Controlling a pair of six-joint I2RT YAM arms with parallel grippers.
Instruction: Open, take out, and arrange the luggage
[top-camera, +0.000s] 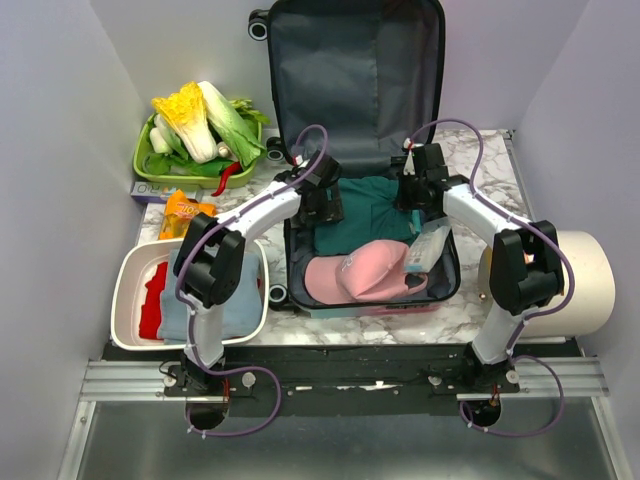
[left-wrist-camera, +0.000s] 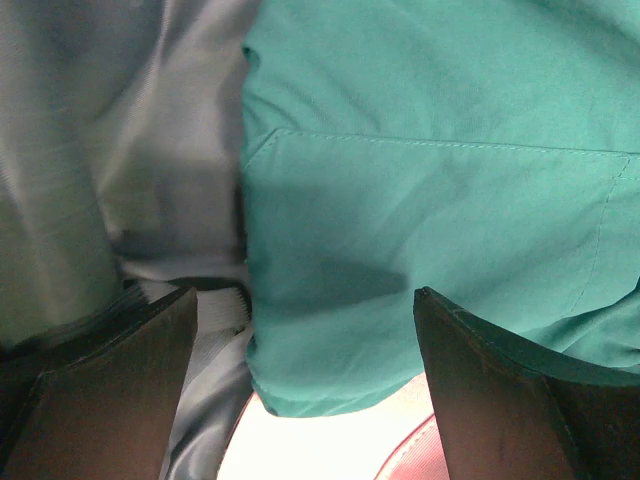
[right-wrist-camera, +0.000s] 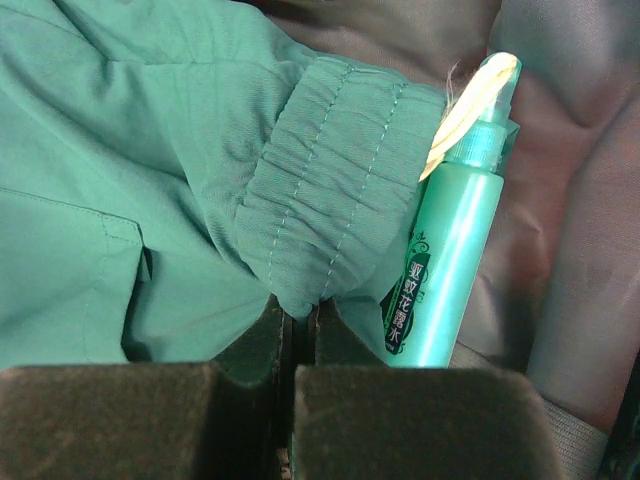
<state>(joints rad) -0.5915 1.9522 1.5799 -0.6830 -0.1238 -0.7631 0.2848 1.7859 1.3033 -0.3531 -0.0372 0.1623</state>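
Note:
The white basin already holds clothes, so my right gripper will next lift the garment's waistband left in the top view over it and let go.
The luggage (top-camera: 350, 70) lies open mid-table, its grey-lined lid standing up at the back. Inside lie a teal garment (top-camera: 375, 205) and, nearer me, a pink cap (top-camera: 355, 275). My left gripper (top-camera: 325, 205) hangs open over the garment's left edge; in the left wrist view the gripper (left-wrist-camera: 303, 295) straddles teal cloth (left-wrist-camera: 440, 150) beside the grey lining (left-wrist-camera: 130, 130), nothing pinched. My right gripper (top-camera: 418, 200) is at the garment's right side. Its wrist view shows the gripper (right-wrist-camera: 303, 310) shut on the gathered elastic waistband (right-wrist-camera: 330, 200), right beside a teal spray bottle (right-wrist-camera: 450, 250).
A white basin (top-camera: 130, 275) holding red and blue clothes sits at the front left. Behind it are an orange packet (top-camera: 185, 210) and a green basket (top-camera: 145, 160) of vegetables. A cream cylinder (top-camera: 590, 280) lies at the right edge. A clear pouch (top-camera: 430, 248) rests in the luggage's right side.

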